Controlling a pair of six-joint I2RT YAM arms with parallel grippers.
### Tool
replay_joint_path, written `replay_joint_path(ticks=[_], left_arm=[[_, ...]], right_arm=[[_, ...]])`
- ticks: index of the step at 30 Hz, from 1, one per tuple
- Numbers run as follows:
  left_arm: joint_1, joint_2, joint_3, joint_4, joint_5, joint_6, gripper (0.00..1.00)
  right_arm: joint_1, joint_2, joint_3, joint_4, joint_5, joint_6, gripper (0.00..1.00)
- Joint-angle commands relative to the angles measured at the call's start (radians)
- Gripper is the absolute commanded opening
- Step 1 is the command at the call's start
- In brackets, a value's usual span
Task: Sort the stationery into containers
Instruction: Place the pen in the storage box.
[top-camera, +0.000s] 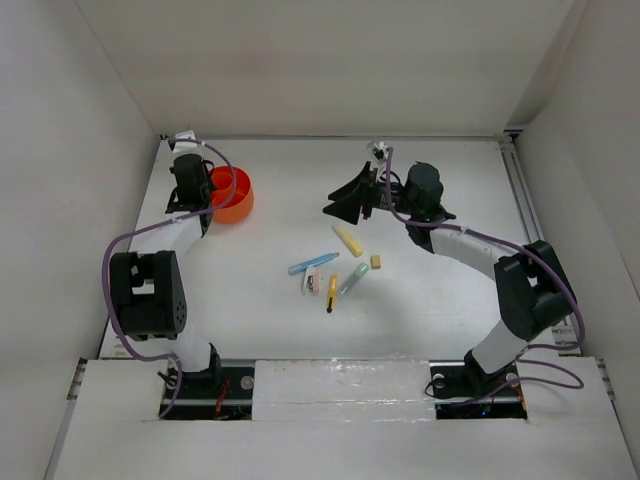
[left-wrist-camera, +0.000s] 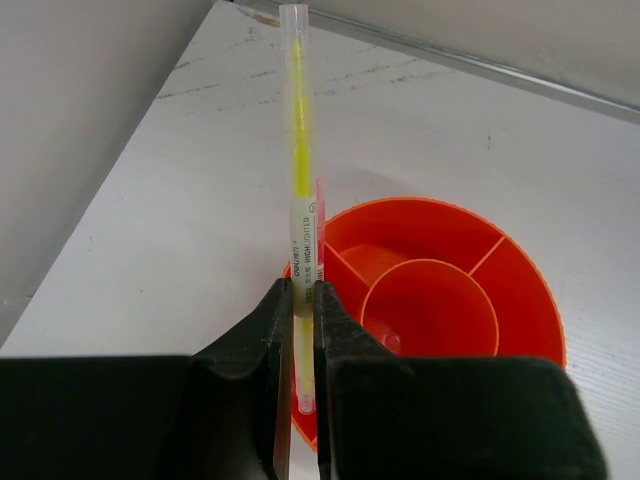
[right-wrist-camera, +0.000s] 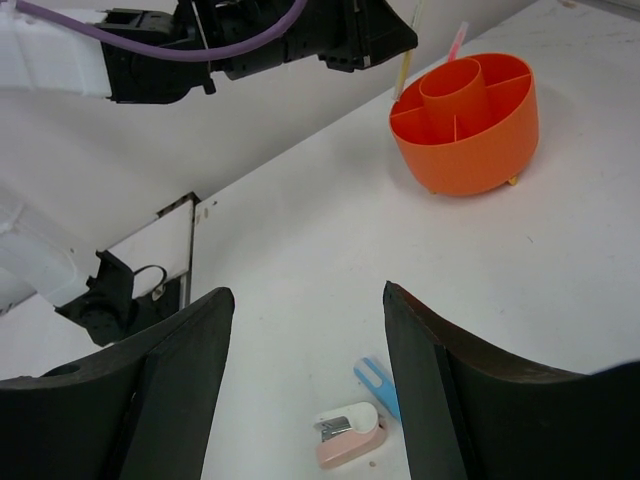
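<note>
The yellow highlighter should go down beside the pink pen next, into the tub's outer section, with my left gripper carrying it.
My left gripper is shut on a clear yellow highlighter pen and holds it upright over the left rim of the orange tub; the pen's lower end hangs at an outer compartment. A pink pen stands in the tub behind it. In the top view the left gripper is at the tub. My right gripper is open and empty above the table. Below it lie a pink-white mini stapler and a blue pen. A yellow marker, tan eraser, yellow box cutter and green pen lie mid-table.
The tub stands at the back left near the left wall, with a round middle cup and divided outer compartments. White walls close in the table on the left, back and right. The loose stationery is grouped at the middle of the table.
</note>
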Motion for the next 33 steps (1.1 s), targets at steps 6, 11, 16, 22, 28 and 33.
replay_joint_path(ticks=[6,11,16,22,28,33], left_arm=[[0.005,0.066,0.035,0.065,-0.033,0.017,0.0],[0.005,0.084,0.057,0.074,-0.057,0.007,0.0],[0.005,0.084,0.057,0.074,-0.039,0.007,0.0],[0.005,0.084,0.047,0.065,-0.03,-0.032,0.0],[-0.004,0.095,0.047,0.037,-0.051,-0.054,0.03],[-0.014,0.061,0.015,0.037,-0.088,-0.054,0.29]], right_arm=[[0.028,-0.04,0.03,0.014,-0.004,-0.032,0.67],[0.057,-0.04,0.039,-0.008,0.005,-0.061,0.67],[0.058,-0.04,0.039,-0.029,0.016,-0.071,0.67],[0.058,-0.049,0.039,-0.029,0.016,-0.071,0.67],[0.067,-0.059,0.039,-0.039,0.016,-0.08,0.67],[0.067,-0.068,0.039,-0.039,0.016,-0.08,0.67]])
